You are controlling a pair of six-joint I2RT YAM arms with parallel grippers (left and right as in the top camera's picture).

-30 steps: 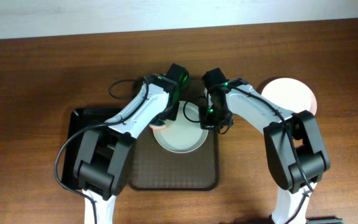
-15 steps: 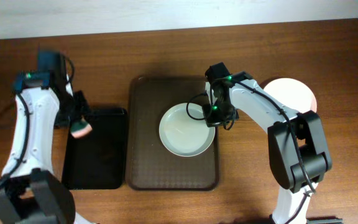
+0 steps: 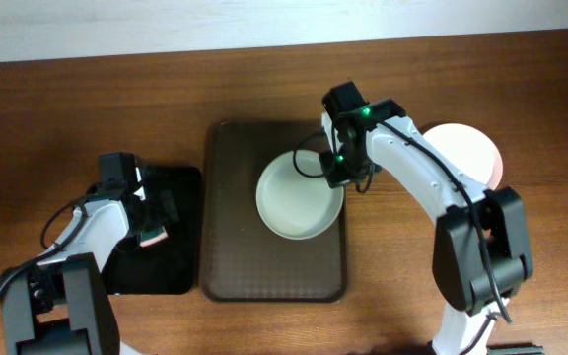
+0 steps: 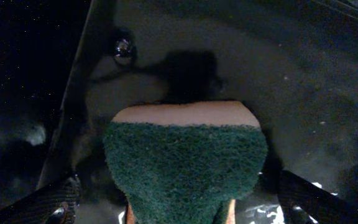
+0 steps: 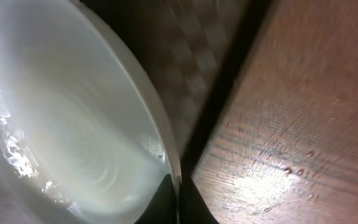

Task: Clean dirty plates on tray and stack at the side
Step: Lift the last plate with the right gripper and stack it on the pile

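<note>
White plates stand stacked beside the brown tray (image 3: 264, 266), so the robot's right gripper should next lift, move over the black tray, lower the plate onto that stack (image 3: 468, 154) and let go.
One white plate (image 3: 294, 197) is held raised above the dark brown tray (image 3: 264, 266), its right edge reaching the tray's right rim. My right gripper (image 3: 340, 173) is shut on that edge; in the right wrist view the rim of the plate (image 5: 73, 118) is pinched between the black fingertips of the gripper (image 5: 179, 202). My left gripper (image 3: 153, 222) hangs low over the black tray (image 3: 171, 274), open. A green-topped sponge (image 4: 185, 165) lies between its spread fingers (image 4: 55, 199), touching neither.
White plates (image 3: 471, 148) are stacked on the wooden table to the right of the brown tray. The glossy black tray sits close against the brown tray's left side. Bare wood (image 5: 291, 93) lies just right of the held plate.
My left arm swung away from the plate to the black tray, lowered there and opened, letting the sponge go. The right gripper kept its hold and the plate shifted slightly up and right.
</note>
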